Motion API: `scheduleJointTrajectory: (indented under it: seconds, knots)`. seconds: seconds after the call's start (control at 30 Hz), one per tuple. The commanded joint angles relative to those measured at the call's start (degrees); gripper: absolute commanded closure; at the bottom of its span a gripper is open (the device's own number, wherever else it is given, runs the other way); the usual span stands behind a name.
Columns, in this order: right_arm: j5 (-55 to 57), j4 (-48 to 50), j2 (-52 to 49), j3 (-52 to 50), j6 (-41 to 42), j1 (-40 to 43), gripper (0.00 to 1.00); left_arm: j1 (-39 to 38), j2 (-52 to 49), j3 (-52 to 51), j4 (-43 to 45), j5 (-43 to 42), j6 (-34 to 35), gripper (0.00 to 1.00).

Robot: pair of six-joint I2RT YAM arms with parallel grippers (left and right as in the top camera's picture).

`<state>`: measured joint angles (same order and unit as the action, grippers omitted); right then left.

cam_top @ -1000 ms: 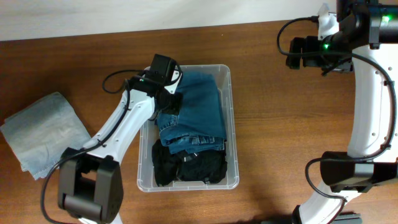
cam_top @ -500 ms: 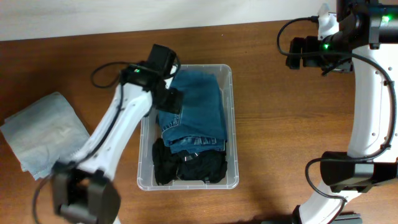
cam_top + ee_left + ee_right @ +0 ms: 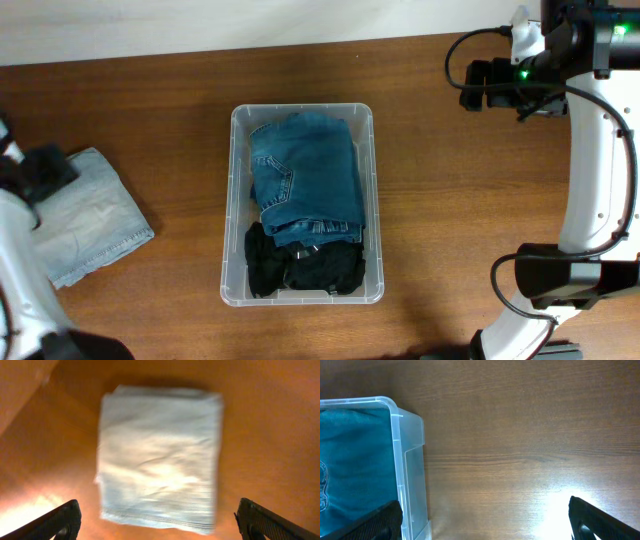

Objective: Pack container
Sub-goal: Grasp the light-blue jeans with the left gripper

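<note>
The light jeans lie flat below my left gripper, apart from its open fingers. My left gripper needs to lower next and tilt onto the jeans' edge that faces away from the container.
The clear plastic container stands mid-table. Folded blue jeans fill its far part and a black garment its near end. A folded light-blue cloth lies on the table at the far left. My left gripper hovers over that cloth's far-left corner. In the left wrist view it is open, with the cloth below and apart from both fingers. My right gripper hangs open at the back right. In the right wrist view it is open over bare wood beside the container's corner.
The wooden table runs wide to the right of the container and between it and the cloth. A pale wall edge borders the far side. The right arm's base stands at the near right.
My left gripper has opened and let go of the jeans in the container. The left arm then swung far left over the light-blue cloth. The right arm has not moved.
</note>
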<state>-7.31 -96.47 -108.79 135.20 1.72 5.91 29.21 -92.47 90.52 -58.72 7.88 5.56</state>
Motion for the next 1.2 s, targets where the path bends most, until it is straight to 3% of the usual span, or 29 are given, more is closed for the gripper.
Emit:
scheduleJointTrajectory:
  seconds: [0.0,0.13,0.23,0.3,0.57,0.87,0.9,1.0,1.13,1.17]
  knots:
    - [0.3,0.0,0.4,0.7,0.2,0.1,0.01,9.1,-5.5,-1.5,1.7,-5.6,-5.9,0.01]
    - [0.3,0.0,0.4,0.7,0.2,0.1,0.02,17.5,-11.3,-1.5,6.1,-12.7,-10.5,0.01]
    - [0.3,-0.1,0.4,0.7,0.2,0.1,0.01,20.9,-15.1,-1.5,8.1,-13.3,-11.8,0.01]
    - [0.3,-0.2,0.4,0.7,0.2,0.1,0.01,22.4,-18.0,-1.5,9.2,-17.8,-16.5,0.01]
    - [0.3,-0.5,0.4,0.7,0.2,0.1,0.01,23.1,-28.8,-1.5,10.5,-30.3,-23.1,0.01]
    - [0.3,-0.7,0.4,0.7,0.3,0.1,0.01,22.0,-38.7,-1.6,9.6,-42.2,-23.2,0.03]
    - [0.3,-0.7,0.4,0.7,0.3,0.1,0.01,21.6,-38.7,-1.6,9.6,-43.0,-23.3,0.08]
    - [0.3,-0.7,0.4,0.7,0.3,0.1,0.01,20.2,-38.7,-1.6,9.6,-46.2,-23.3,0.39]
    - [0.3,-0.7,0.4,0.7,0.3,0.1,0.01,18.5,-38.7,-1.6,9.1,-47.6,-23.3,0.9]
    - [0.3,-0.8,0.4,0.7,0.3,0.1,0.01,18.1,-38.7,-1.6,8.9,-47.6,-23.3,0.95]
